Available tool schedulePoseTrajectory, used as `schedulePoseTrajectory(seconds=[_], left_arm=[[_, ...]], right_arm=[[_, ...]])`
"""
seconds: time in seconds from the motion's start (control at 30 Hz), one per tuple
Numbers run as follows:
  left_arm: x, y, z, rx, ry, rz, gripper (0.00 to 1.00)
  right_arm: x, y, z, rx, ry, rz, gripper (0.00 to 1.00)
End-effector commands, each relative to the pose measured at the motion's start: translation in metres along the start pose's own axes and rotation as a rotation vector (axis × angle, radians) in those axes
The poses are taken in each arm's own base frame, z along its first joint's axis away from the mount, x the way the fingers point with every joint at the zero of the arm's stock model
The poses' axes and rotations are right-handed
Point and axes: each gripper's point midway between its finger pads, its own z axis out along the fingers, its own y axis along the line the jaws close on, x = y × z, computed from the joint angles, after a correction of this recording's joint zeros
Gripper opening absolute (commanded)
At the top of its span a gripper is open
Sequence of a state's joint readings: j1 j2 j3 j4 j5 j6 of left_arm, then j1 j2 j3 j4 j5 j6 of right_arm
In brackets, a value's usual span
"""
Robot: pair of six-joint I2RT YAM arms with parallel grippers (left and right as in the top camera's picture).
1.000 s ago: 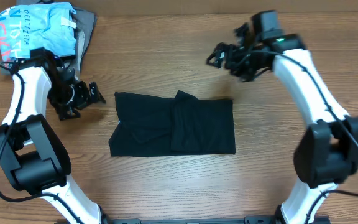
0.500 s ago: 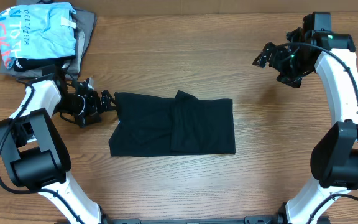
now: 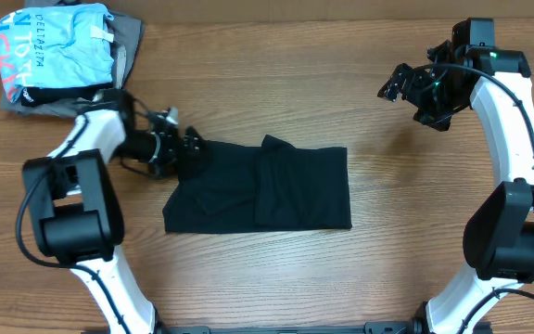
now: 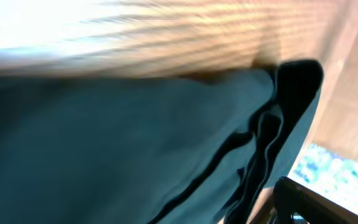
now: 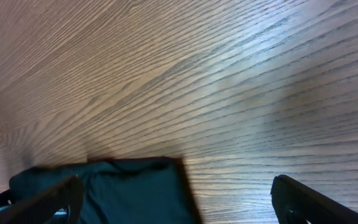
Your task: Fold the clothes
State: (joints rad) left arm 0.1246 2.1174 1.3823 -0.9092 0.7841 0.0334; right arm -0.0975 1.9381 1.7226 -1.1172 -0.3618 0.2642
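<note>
The robot's left gripper has to go down onto the corner of the black T-shirt nearest the light blue shirt before it closes.
The clothes, a black T-shirt point(image 3: 258, 186), lie folded into a rectangle at the middle of the wooden table. My left gripper point(image 3: 184, 147) is open, right at the shirt's upper left corner. The left wrist view is filled with the dark fabric point(image 4: 117, 143), blurred and very close, and one of my fingers point(image 4: 306, 199) shows at the lower right. Nothing is held there. My right gripper point(image 3: 406, 88) hangs open above the far right of the table, apart from the shirt. Between its wide-spread fingers point(image 5: 319, 199) the right wrist view shows the shirt's edge point(image 5: 129, 186) far below.
A light blue printed shirt point(image 3: 58, 46) lies on a grey folded garment point(image 3: 130, 42) at the back left corner, close behind my left arm. Bare wood surrounds the black shirt on all sides.
My left gripper has swept right from beside the stack to the shirt's upper left corner. The right arm swung out to the far right and then held still.
</note>
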Motion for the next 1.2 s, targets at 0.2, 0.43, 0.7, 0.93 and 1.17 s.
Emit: schedulePoseTrajectory(seconds=[0.2,0.43,0.7,0.93,1.17], left_arm=[[0.042,0.078,0.038,-0.381,0.165,-0.187,0.48],[0.046,0.105,-0.003,-0.581,0.184,-0.294,0.04],[0.005,0.087,-0.086,-0.780,0.090,-0.352,0.04],[-0.016,0.032,-0.100,-0.784,0.050,-0.255,0.04],[-0.012,-0.040,-0.077,-0.804,0.070,-0.125,0.04]], right_arm=[[-0.002,-0.002,-0.006,0.023,-0.018,-0.010,1.00],[0.000,-0.003,-0.006,0.029,-0.007,-0.005,1.00],[0.014,-0.013,0.009,0.042,0.040,0.015,1.00],[0.027,-0.017,0.029,0.037,0.068,0.010,1.00],[0.043,-0.012,0.054,0.033,0.090,-0.022,1.00]])
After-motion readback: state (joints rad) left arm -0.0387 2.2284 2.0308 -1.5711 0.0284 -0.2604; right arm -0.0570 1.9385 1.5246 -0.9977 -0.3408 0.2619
